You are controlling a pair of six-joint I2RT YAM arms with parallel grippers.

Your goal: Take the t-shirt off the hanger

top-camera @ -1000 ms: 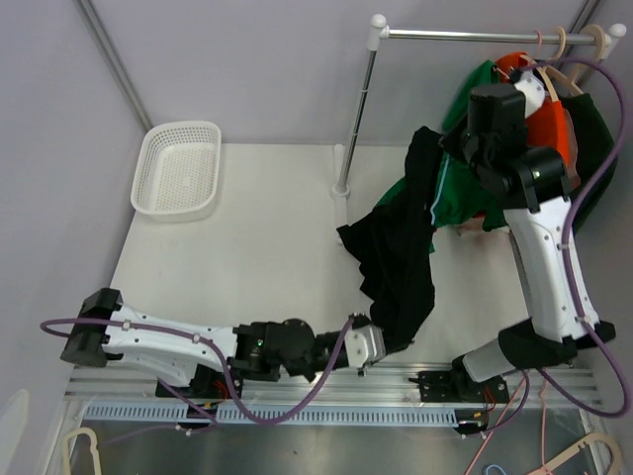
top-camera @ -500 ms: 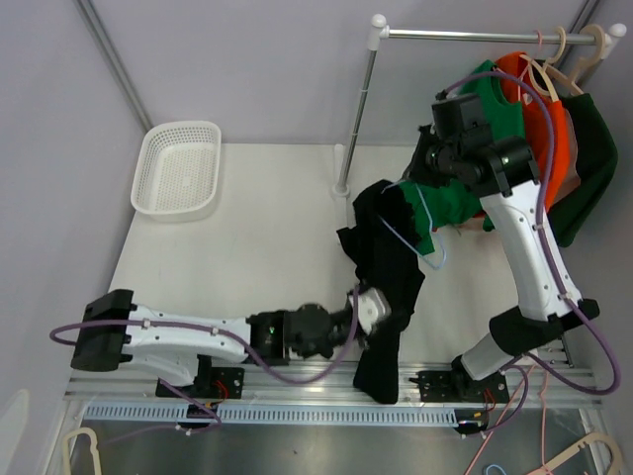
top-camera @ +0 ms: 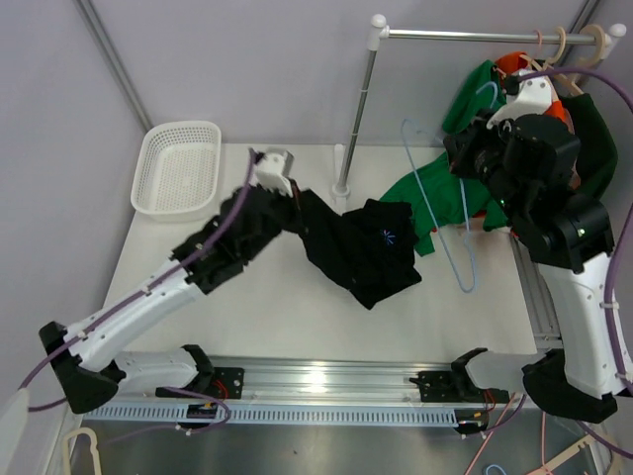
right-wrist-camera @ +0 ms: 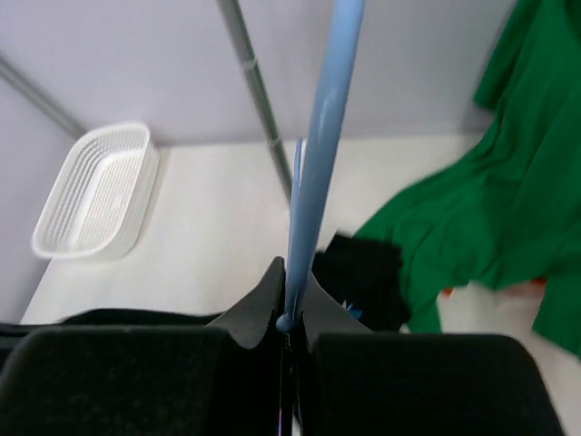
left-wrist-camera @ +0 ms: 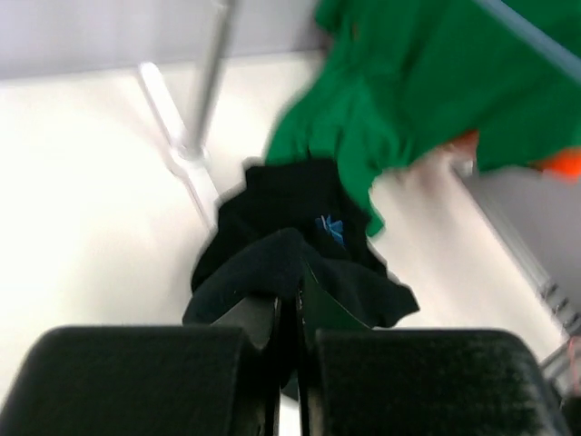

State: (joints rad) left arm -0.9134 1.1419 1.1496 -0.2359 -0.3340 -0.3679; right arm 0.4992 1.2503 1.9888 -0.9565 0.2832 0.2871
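The hanger moves outward in my right gripper next, and its hook comes down over the empty part of the bar [top-camera: 455,37] beside the pole, since the t-shirt is off.
The black t-shirt [top-camera: 361,252] lies crumpled on the white table [top-camera: 247,317], off the hanger. My left gripper [top-camera: 294,201] is shut on its upper left edge; in the left wrist view the fingertips [left-wrist-camera: 292,304] pinch black cloth [left-wrist-camera: 290,245]. The light blue hanger [top-camera: 440,213] hangs bare to the right of the shirt. My right gripper [top-camera: 461,163] is shut on the hanger near its top; the right wrist view shows the blue bar [right-wrist-camera: 318,154] clamped between the pads [right-wrist-camera: 290,313], with the black t-shirt [right-wrist-camera: 363,272] below.
A white basket [top-camera: 178,168] sits at the back left. The rail stand's pole [top-camera: 354,109] rises just behind the shirt. A green shirt [top-camera: 435,193], an orange one [top-camera: 509,64] and a dark green garment [top-camera: 593,148] hang from the rail at the right.
My left arm swung from the near edge to the back left, dragging the black t-shirt off the hanger onto the table. The right gripper kept hold of the hanger, now bare, and ended about where it began.
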